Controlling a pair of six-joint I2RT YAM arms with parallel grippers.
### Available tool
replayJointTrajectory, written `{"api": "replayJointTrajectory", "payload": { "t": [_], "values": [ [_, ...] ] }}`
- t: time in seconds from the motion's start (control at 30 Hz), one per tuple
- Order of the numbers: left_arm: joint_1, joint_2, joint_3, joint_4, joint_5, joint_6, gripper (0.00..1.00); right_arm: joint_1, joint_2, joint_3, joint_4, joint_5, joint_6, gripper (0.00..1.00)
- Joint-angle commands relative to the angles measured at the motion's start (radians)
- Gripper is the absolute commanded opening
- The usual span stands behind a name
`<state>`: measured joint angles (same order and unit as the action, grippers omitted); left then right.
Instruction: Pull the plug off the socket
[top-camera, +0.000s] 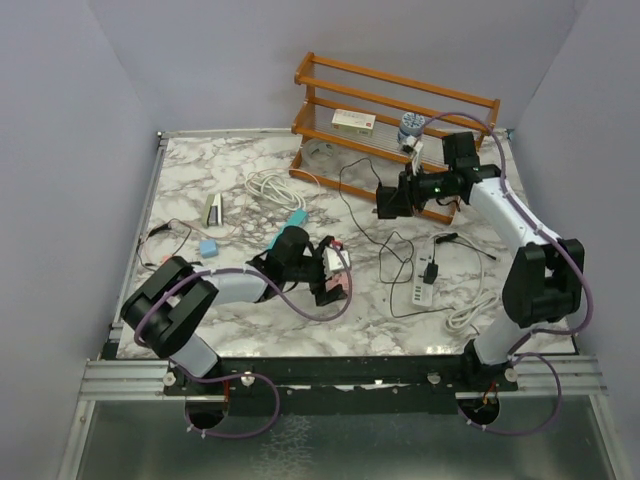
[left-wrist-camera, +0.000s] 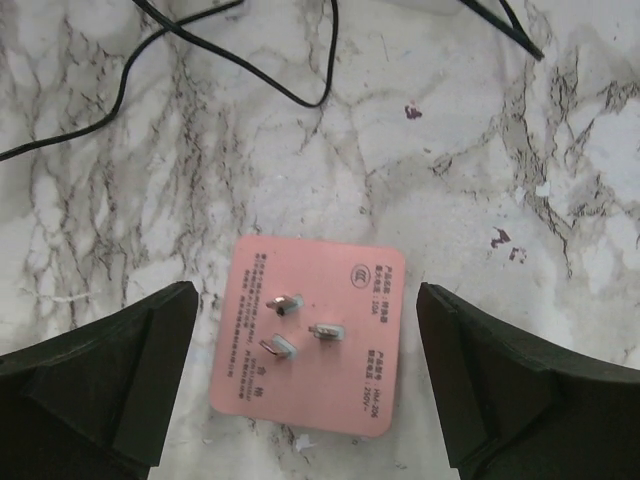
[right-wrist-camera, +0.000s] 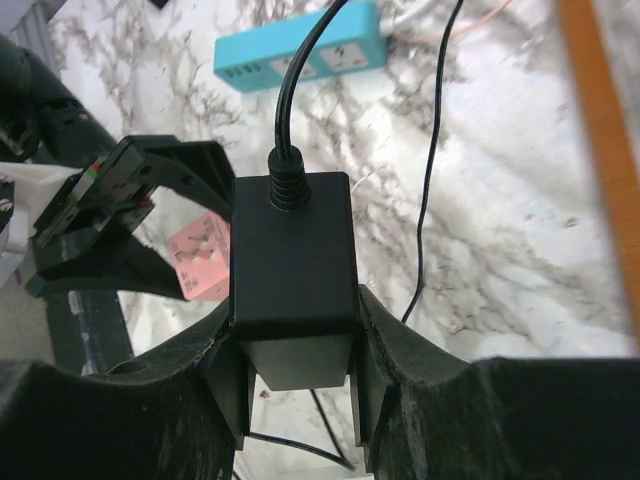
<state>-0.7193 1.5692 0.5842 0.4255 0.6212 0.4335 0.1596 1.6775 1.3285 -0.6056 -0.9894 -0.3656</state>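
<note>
My left gripper will next rise from over the pink adapter (left-wrist-camera: 310, 335), move outward toward the white power strip and lower onto the black cable's loose slack there.
A pink square socket adapter (left-wrist-camera: 310, 335) lies flat on the marble table with its three metal prongs facing up. My left gripper (left-wrist-camera: 305, 335) hovers over it, open, one finger on each side and touching nothing. In the top view this gripper (top-camera: 332, 272) is near the table's middle. My right gripper (right-wrist-camera: 295, 345) is shut on a black plug block (right-wrist-camera: 290, 260) and holds it above the table, apart from the pink adapter (right-wrist-camera: 200, 262). Its black cable (right-wrist-camera: 290, 90) leads away from the top. In the top view the plug (top-camera: 390, 200) hangs in front of the rack.
A wooden rack (top-camera: 395, 110) stands at the back right. Below the right gripper lies a white power strip (top-camera: 428, 270) with loose black cables. A teal power strip (top-camera: 290, 222), a white cable coil (top-camera: 275, 185) and a small blue block (top-camera: 208, 247) are on the left half.
</note>
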Motion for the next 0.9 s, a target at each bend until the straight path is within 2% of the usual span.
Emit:
{"api": "replayJointTrajectory", "payload": {
  "t": [0.0, 0.13, 0.3, 0.47, 0.77, 0.87],
  "values": [
    [0.007, -0.067, 0.087, -0.011, 0.018, -0.038, 0.99, 0.001, -0.071, 0.133, -0.035, 0.092, -0.016, 0.01],
    [0.009, -0.089, 0.162, -0.057, 0.012, -0.057, 0.99, 0.001, -0.088, 0.229, -0.045, 0.132, 0.02, 0.01],
    [0.007, -0.025, 0.305, -0.179, 0.026, -0.101, 0.99, 0.001, -0.133, 0.207, 0.039, 0.233, 0.109, 0.01],
    [-0.029, 0.094, 0.393, -0.178, -0.013, -0.176, 0.99, 0.001, -0.194, 0.144, 0.117, 0.324, 0.164, 0.0],
    [-0.092, 0.35, 0.572, -0.132, 0.022, -0.409, 0.99, 0.001, -0.241, 0.095, 0.103, 0.43, 0.15, 0.01],
    [-0.11, 0.419, 0.61, -0.105, 0.068, -0.467, 0.91, 0.001, -0.248, 0.074, 0.097, 0.435, 0.143, 0.0]
  ]
}}
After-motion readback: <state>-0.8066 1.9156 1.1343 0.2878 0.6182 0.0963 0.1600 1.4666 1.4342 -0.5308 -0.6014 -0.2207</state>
